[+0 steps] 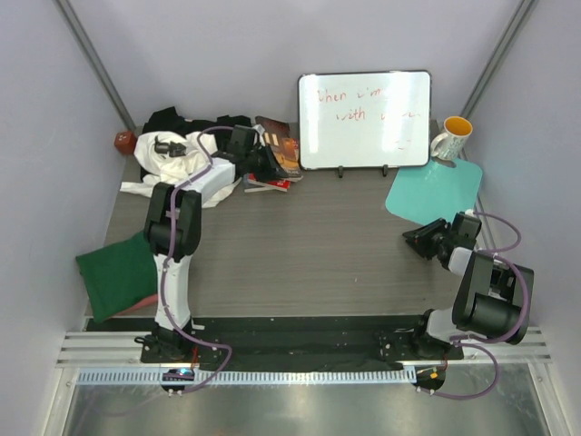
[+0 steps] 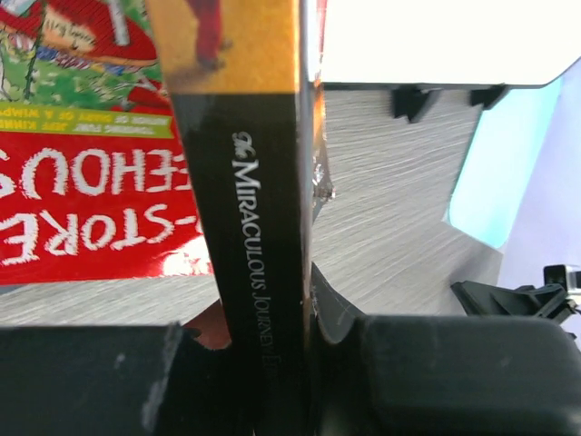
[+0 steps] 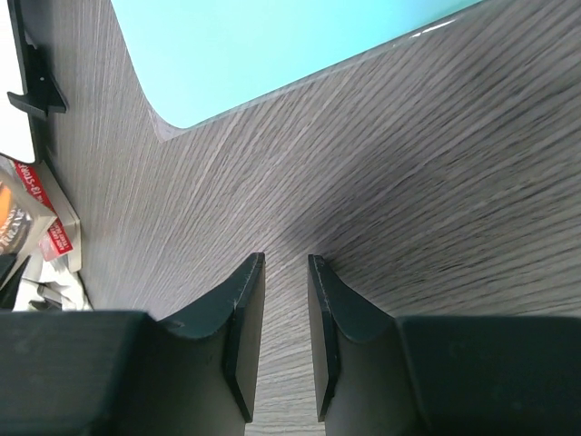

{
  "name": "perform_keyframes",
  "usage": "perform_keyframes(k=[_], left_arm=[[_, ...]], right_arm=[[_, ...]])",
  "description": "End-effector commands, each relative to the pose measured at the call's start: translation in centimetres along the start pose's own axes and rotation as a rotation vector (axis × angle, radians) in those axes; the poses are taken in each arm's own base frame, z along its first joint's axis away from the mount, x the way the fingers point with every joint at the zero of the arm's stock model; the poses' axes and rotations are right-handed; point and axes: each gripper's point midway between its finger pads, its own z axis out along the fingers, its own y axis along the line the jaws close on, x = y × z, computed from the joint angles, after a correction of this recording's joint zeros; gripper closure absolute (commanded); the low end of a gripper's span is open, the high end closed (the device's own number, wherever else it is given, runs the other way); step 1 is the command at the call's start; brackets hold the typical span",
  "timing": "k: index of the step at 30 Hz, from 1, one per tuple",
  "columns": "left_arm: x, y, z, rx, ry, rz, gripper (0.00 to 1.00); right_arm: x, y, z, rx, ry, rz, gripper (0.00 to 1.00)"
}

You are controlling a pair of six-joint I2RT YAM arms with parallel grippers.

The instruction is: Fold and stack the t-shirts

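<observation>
My left gripper should next lower the black spine onto the red-covered book (image 1: 270, 184) (image 2: 95, 204) and release it there, because the held book still stands tilted above the stack.
A white t-shirt with black marks (image 1: 177, 165) lies crumpled at the back left, with a black t-shirt (image 1: 186, 120) behind it. A folded dark green t-shirt (image 1: 113, 271) lies at the left edge, and a strip of salmon pink t-shirt (image 1: 145, 302) shows under it. My left gripper (image 1: 252, 150) is at the books beside the white shirt. In the left wrist view it (image 2: 272, 309) is shut on a black-spined book (image 2: 263, 182). My right gripper (image 1: 419, 241) hovers low over bare table at the right. Its jaws (image 3: 284, 263) stand slightly apart and hold nothing.
A small stack of glossy books (image 1: 280, 156) sits at the back centre, with a red-covered book (image 2: 82, 200) beside the held one. A whiteboard (image 1: 364, 120) stands behind. A teal mat (image 1: 434, 191) and a mug (image 1: 451, 138) are at the back right. A brown ball (image 1: 124, 141) sits in the far left corner.
</observation>
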Motion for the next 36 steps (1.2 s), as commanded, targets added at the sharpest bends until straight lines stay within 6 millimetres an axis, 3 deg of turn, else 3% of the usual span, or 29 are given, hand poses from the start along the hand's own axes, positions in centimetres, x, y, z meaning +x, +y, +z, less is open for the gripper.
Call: perform_keyframes(k=[1,8,13,15,17,18,27,31,36], left_arm=[[-0.9,0.2,0.3,0.010,0.015,0.012,1.00],[-0.4,2.8,0.5,-0.051,0.026,-0.018,1.00],[-1.3,4.0,-0.8,-0.077,-0.019,-0.057,0.73],[-2.3,4.2,-1.8,-0.094,-0.062,-0.059,0.53],[-2.5,5.0,-2.4,-0.116,-0.081,-0.071,0.39],[-2.9,5.1,-3.0,-0.126,-0.101,-0.070,0.36],[-3.9,6.0,-5.6,-0.165,-0.154,-0.089,0.34],[-4.2,6.3,-8.0,-0.220,-0.216,-0.087,0.33],[-3.8,5.9,-10.3,-0.233,-0.250,-0.083,0.30]], right_arm=[[0.2,0.3,0.2,-0.026,0.006,0.000,0.69],[0.3,0.2,0.3,-0.028,0.012,0.003,0.68],[0.6,-0.1,0.3,-0.025,0.016,0.005,0.68],[0.7,-0.1,0.3,-0.025,0.018,0.006,0.68],[0.7,-0.2,0.3,-0.024,0.017,0.006,0.68],[0.7,-0.1,0.3,-0.027,0.018,0.004,0.68],[0.9,-0.1,0.2,-0.032,0.019,0.009,0.68],[0.4,0.8,-0.3,-0.067,-0.006,-0.008,0.53],[-0.1,1.6,-1.3,-0.079,-0.037,-0.016,0.49]])
